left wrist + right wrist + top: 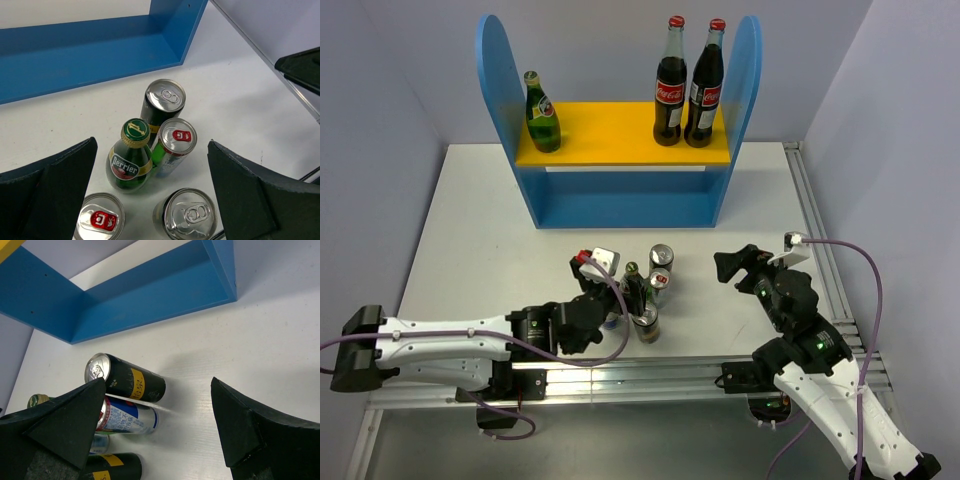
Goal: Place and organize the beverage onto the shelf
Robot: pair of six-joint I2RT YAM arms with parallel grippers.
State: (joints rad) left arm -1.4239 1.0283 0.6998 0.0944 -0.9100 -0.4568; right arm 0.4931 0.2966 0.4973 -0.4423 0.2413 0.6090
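Note:
The second green bottle's body is tight against a silver-blue can, so my left gripper will next lower over the second green bottle's cap (632, 269) (135, 132), fingers on both sides of the bottle's neck.
One green glass bottle (541, 115) stands on the left of the shelf's yellow upper board (610, 135). A second green bottle (129, 161) stands on the table in a tight group with a dark can (162, 102), a silver-blue can (172, 145), another silver-blue can (100, 218) and a second dark can (187, 215). My left gripper (150, 200) is open above this group (645, 290), its fingers (47, 192) wide on both sides. My right gripper (735, 262) is open and empty to the right of the group. Its view shows the dark can (125, 380) and the silver-blue can (127, 417).
Two tall cola bottles (685, 85) with red caps stand on the right of the upper board. The shelf's lower level (625, 205) holds nothing. Grey walls close in the table on three sides. A metal rail (820, 250) runs along the table's right edge.

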